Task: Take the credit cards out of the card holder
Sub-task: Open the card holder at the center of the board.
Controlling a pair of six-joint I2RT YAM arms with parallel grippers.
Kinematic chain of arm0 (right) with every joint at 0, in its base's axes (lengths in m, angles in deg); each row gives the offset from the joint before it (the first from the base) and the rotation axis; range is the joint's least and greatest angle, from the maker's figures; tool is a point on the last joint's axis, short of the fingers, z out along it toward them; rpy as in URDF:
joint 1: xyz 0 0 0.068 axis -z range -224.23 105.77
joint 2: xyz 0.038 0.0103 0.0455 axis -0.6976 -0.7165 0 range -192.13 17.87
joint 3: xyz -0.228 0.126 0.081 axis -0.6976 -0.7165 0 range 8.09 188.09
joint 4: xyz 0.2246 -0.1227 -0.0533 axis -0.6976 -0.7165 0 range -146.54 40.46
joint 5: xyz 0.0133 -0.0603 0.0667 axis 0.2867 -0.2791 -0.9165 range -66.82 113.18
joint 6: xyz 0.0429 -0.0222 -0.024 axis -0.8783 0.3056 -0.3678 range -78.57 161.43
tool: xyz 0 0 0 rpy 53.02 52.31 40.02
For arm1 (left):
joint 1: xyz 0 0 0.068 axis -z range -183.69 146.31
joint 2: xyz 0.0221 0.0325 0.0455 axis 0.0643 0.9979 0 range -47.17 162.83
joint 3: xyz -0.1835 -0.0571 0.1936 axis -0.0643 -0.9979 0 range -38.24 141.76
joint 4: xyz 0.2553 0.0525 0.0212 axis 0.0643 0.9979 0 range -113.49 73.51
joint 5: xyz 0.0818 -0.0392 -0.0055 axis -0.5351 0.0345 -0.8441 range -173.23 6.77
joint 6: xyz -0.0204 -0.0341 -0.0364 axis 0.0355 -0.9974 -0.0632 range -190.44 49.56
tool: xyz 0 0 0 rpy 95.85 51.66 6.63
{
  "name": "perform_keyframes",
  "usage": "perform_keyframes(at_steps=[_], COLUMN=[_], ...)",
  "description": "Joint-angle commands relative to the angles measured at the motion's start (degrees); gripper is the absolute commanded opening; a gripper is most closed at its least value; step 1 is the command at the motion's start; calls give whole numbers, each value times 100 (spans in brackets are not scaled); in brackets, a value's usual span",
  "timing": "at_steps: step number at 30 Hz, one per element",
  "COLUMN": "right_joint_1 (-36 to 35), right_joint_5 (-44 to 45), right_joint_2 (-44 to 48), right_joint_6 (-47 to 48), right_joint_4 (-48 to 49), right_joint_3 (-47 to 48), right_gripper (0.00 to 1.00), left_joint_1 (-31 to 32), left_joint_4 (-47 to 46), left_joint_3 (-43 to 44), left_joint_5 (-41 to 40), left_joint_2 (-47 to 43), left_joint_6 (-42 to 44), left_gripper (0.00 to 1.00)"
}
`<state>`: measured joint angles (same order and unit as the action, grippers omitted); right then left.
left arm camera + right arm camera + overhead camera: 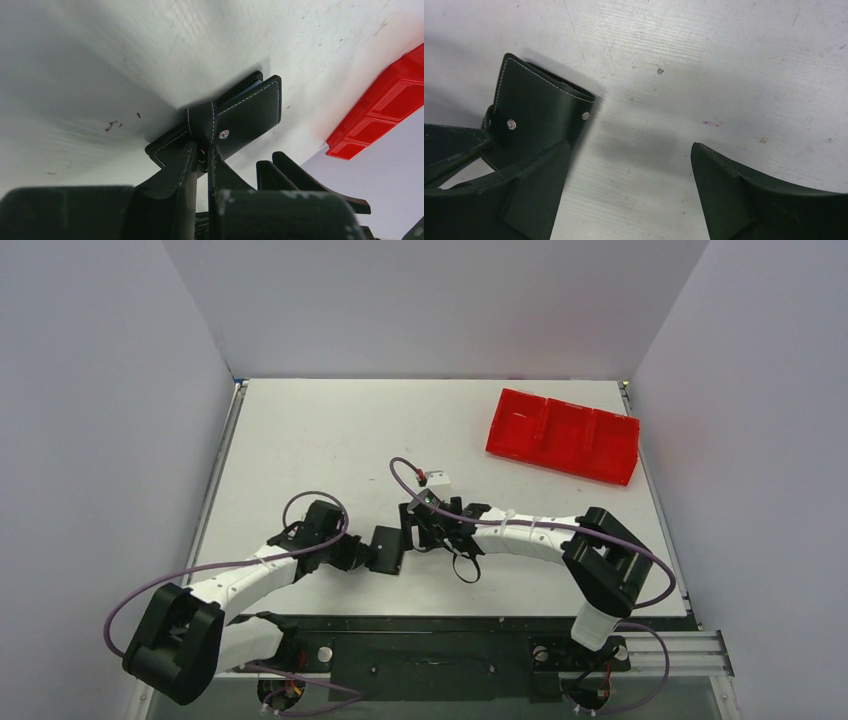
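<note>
The strap is still across the open edge of the card holder. My left gripper will next pull the small strap loop (372, 553) (202, 153) to the left in the top view.
The card holder (386, 548) is a flat black leather piece with white stitching and metal rivets, lying on the white table between the two arms. My left gripper (202, 150) is shut on the holder's strap (202, 120), at the near edge of the card holder (245, 112). My right gripper (629, 150) stands open just right of the card holder (536, 115), its left finger (539, 185) beside the holder's edge, with only bare table between the jaws. The credit cards are hidden.
A red three-compartment tray (563, 435) sits at the back right of the table, and shows as the red tray (380, 115) in the left wrist view. White walls close in the table (330, 430) on three sides.
</note>
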<state>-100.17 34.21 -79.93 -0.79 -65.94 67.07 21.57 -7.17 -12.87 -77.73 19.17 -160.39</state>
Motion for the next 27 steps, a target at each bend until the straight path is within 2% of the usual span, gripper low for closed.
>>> perform_keyframes(at_steps=[1,6,12,17,27], right_joint_1=[6,-50,-237,-299,-312], right_joint_5=[167,5,-113,-251,-648], right_joint_2=[303,231,-11,-183,-1077], right_joint_6=[-3,-13,20,42,-36], right_joint_4=[214,272,283,287,210], right_joint_3=[-35,31,182,421,1232], right_gripper=[85,78,69,71,76], left_joint_1=[312,122,-422,-781,-1007], left_joint_4=[-187,315,531,453,336], left_joint_3=[121,118,92,19,-32], left_joint_5=[-341,-631,-403,-51,287], left_joint_2=[55,-208,-184,-57,-82], left_joint_6=[-759,-415,373,854,1140], left_gripper=[0,0,0,0,0])
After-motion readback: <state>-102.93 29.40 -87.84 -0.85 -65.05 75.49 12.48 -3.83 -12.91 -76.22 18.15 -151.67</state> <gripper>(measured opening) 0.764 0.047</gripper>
